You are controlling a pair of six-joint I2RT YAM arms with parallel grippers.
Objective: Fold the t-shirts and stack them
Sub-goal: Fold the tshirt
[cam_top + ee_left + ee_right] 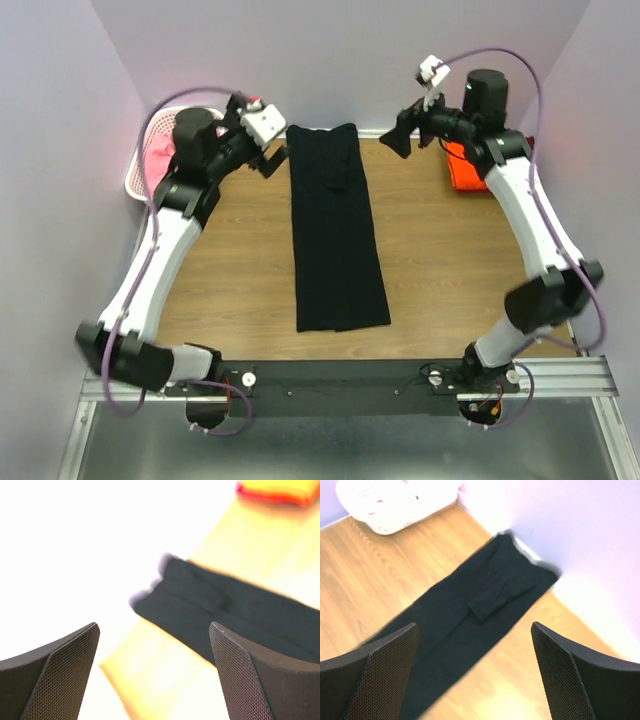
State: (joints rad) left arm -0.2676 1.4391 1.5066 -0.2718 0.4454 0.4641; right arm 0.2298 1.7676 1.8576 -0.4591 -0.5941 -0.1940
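Note:
Back toward the base and down, I will bring my right gripper onto the folded black t-shirt's near corner [384,319] on the orange t-shirt's side, because the black t-shirt's sleeves already lie turned in.
A black t-shirt [335,230] lies folded into a long narrow strip down the middle of the wooden table, sleeves turned in. It also shows in the left wrist view [235,610] and the right wrist view [470,610]. My left gripper [268,160] is open and empty, raised just left of the strip's far end. My right gripper [400,135] is open and empty, raised to the right of the far end. A bright orange t-shirt [470,168] lies folded at the far right, partly behind the right arm; it also shows in the left wrist view [280,491].
A white lattice basket [150,165] with pink cloth inside stands at the far left behind the left arm; it also shows in the right wrist view [390,502]. Lilac walls close the table at the back and sides.

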